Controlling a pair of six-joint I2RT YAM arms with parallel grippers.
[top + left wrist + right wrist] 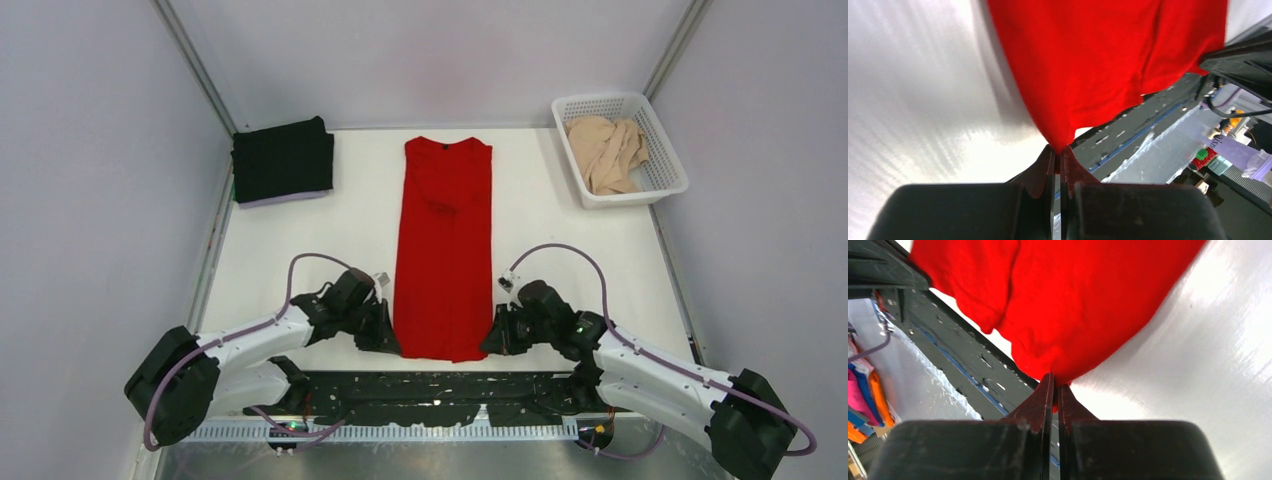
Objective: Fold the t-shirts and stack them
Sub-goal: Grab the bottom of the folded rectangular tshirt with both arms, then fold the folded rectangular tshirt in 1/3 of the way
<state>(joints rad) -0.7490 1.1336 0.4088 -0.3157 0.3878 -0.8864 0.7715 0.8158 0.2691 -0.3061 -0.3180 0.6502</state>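
My right gripper lifts and carries the t-shirt's corner outward next. It then releases the corner on the t-shirt's edge short of the collar [485, 207], since that spot lies outward of my gripper.
The red t-shirt [445, 245] lies as a long narrow strip down the middle of the table, collar at the far end. My left gripper [388, 340] is shut on its near left corner; the left wrist view shows the red cloth [1098, 65] pinched between the fingertips [1060, 156]. My right gripper [492, 340] is shut on the near right corner, with red cloth [1073, 305] pinched at its tips [1055, 382]. A folded black t-shirt [283, 158] rests on a folded pale lavender one [290, 198] at the far left. The beige t-shirt [608, 152] lies crumpled in the basket.
A white lattice basket [668, 186] stands at the far right corner. Grey walls enclose the table on three sides. A dark mounting plate [440, 395] with the arm bases runs along the near edge.
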